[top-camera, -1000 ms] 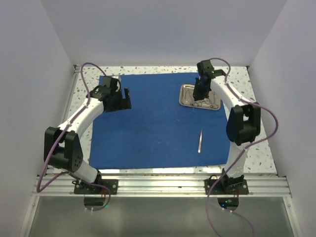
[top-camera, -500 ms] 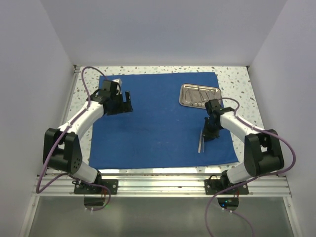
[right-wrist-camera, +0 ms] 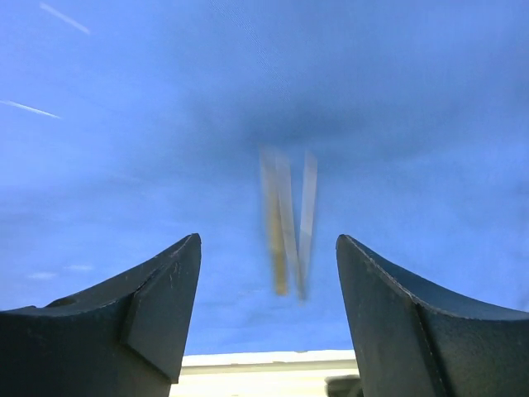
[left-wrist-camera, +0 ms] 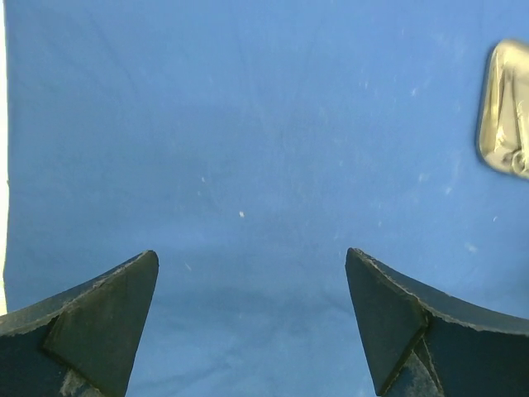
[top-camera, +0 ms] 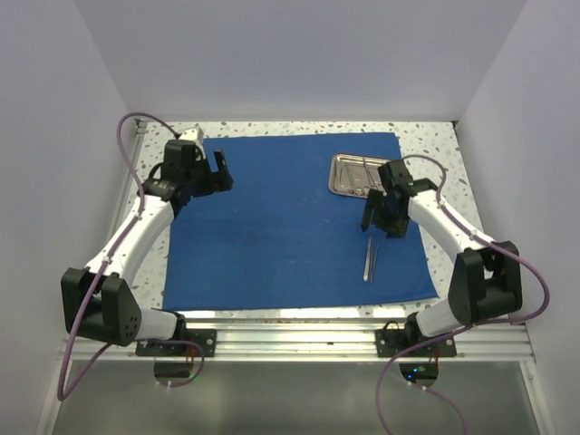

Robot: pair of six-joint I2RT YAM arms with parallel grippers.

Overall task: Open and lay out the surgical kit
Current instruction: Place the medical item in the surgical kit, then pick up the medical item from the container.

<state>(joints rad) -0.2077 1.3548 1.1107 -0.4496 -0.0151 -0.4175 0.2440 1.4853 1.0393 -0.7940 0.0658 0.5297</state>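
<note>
Slim instruments are still in the tray (top-camera: 335, 177), so my right gripper will move outward next and then down inside the edge of the tray that faces my left gripper.
The royal-blue cloth wrap (top-camera: 281, 227) lies spread flat on the table. At its back right stands the steel tray (top-camera: 335, 177) with slim silver instruments in it, partly covered by my right arm. The tray's corner shows in the left wrist view (left-wrist-camera: 506, 107). Slim silver tweezers (top-camera: 368, 261) lie on the cloth near the right front, blurred in the right wrist view (right-wrist-camera: 288, 223). My right gripper (top-camera: 376, 223) (right-wrist-camera: 267, 238) hovers open just behind them, nothing between its fingers. My left gripper (top-camera: 219, 170) (left-wrist-camera: 252, 265) is wide open over bare cloth (left-wrist-camera: 248, 149) at the back left.
Speckled tabletop (top-camera: 462, 263) borders the cloth on all sides. White walls enclose the table at left, back and right. An aluminium rail (top-camera: 290, 335) with both arm bases runs along the near edge, seen pale in the right wrist view (right-wrist-camera: 264, 372).
My right gripper came from the tray to the front right of the cloth, opened there and drew back a little. The left arm swung left and back and opened wider.
</note>
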